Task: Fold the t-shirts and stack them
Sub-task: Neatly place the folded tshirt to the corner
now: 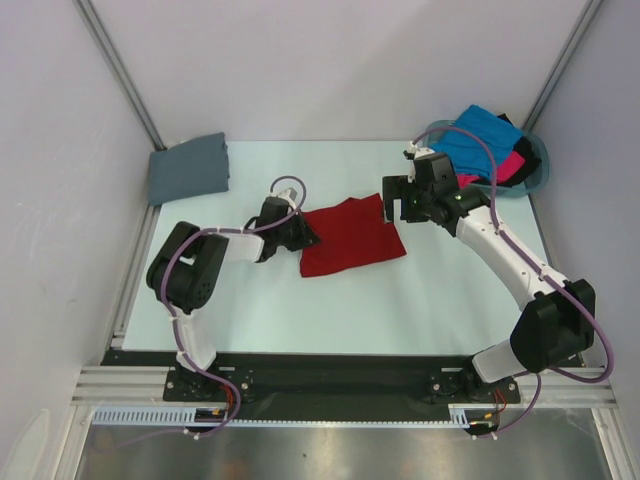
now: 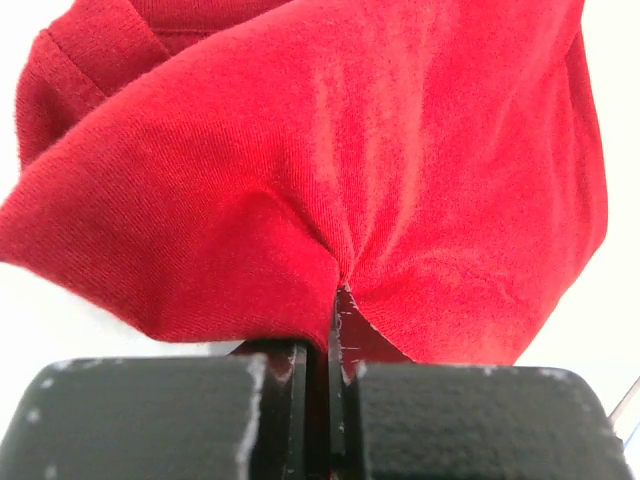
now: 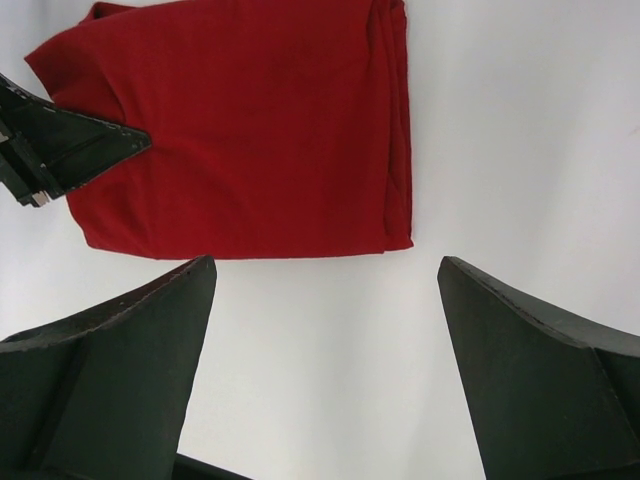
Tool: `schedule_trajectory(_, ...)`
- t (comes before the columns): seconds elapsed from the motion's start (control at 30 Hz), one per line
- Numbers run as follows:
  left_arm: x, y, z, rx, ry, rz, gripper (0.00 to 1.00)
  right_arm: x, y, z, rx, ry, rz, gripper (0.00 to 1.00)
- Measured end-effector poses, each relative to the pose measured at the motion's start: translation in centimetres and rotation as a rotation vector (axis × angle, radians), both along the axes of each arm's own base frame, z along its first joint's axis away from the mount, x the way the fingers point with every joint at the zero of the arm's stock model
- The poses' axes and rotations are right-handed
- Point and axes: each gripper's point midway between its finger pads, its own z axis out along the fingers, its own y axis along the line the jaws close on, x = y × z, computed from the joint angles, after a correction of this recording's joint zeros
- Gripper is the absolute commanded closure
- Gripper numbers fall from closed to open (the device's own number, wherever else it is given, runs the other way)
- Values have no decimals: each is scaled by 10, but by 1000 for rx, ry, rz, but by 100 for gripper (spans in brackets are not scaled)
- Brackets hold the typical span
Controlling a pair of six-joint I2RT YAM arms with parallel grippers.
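Observation:
The folded slate grey t-shirt (image 1: pixel 189 168) is outward of my left gripper, to its left in the top view, so I will lift the red one over it and release.
A deep red t-shirt (image 1: pixel 352 236), folded to a rough square, lies in the middle of the table. My left gripper (image 1: pixel 306 237) is shut on its left edge; the left wrist view shows the red cloth (image 2: pixel 330 170) pinched between the jaws. My right gripper (image 1: pixel 401 205) is open and empty, just off the shirt's right top corner; its wrist view shows the shirt (image 3: pixel 250 130) ahead of the spread jaws. A folded slate grey t-shirt (image 1: pixel 189 168) lies at the back left. Bright blue (image 1: pixel 478 141), hot pink (image 1: pixel 513 165) and black (image 1: pixel 507 122) shirts sit in the basket.
A teal plastic basket (image 1: pixel 541 158) stands at the back right corner of the table. White walls and metal frame posts enclose the table on three sides. The arm bases are on a black rail (image 1: pixel 330 378) at the near edge.

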Motion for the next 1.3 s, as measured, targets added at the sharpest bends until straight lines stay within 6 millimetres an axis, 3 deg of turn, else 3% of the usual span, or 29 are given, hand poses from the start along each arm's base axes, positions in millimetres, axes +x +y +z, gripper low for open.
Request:
schedule_trajectory(0.3,6,-2,9,50,44,-34,100,-1,-4,-7,-3,15,-8,0)
schedule_trajectory(0.5,38,-1,53,82,-11,-55,100,1,-2,-8,11,8,0,0)
schedule_trajectory(0.67,72,13,90,99,-84,-44,100,1,-1,-8,25,7,8,0)
schedule_trajectory(1.03,142,65,99,172,-85,-21,100,7,6,-28,30,58,27,0)
schedule_trajectory(1.3,216,136,147,190,-190,78,100,14,12,-42,32,94,39,0)
